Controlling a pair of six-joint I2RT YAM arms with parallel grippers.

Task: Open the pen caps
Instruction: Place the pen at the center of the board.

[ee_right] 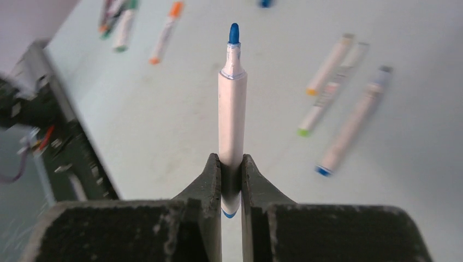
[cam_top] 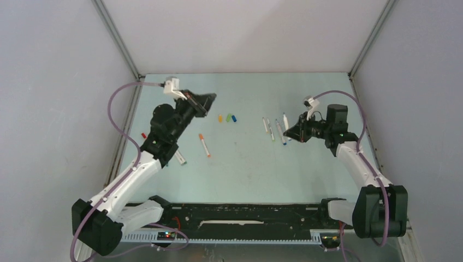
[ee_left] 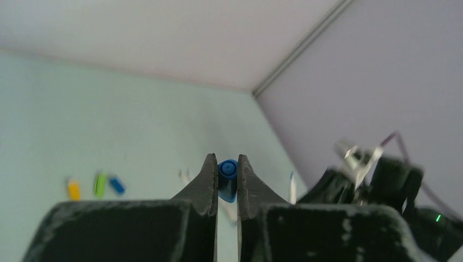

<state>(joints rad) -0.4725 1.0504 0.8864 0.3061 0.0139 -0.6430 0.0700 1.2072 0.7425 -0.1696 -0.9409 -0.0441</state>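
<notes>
My right gripper brings the white pen's body down onto the table [cam_top: 290,132] [ee_right: 380,156] beside the row of white pens next, since the pen's blue tip is already bare.
My left gripper [ee_left: 225,158] is shut on a small blue pen cap [ee_left: 227,174], held above the table at the back left [cam_top: 210,100]. My right gripper [ee_right: 231,157] is shut on the rear end of a white pen barrel [ee_right: 232,109], whose bare blue tip [ee_right: 234,33] points away from the wrist. In the top view the right gripper [cam_top: 293,134] is right of centre. Three loose caps lie together between the arms: yellow [cam_top: 220,118], green [cam_top: 229,117] and blue [cam_top: 235,118]. They also show in the left wrist view, the yellow one [ee_left: 73,189] leftmost.
Several white pens [cam_top: 271,130] lie just left of the right gripper, and three show in the right wrist view [ee_right: 333,90]. An orange-tipped pen [cam_top: 204,145] and another pen [cam_top: 180,158] lie near the left arm. A black rail [cam_top: 245,210] runs along the near edge.
</notes>
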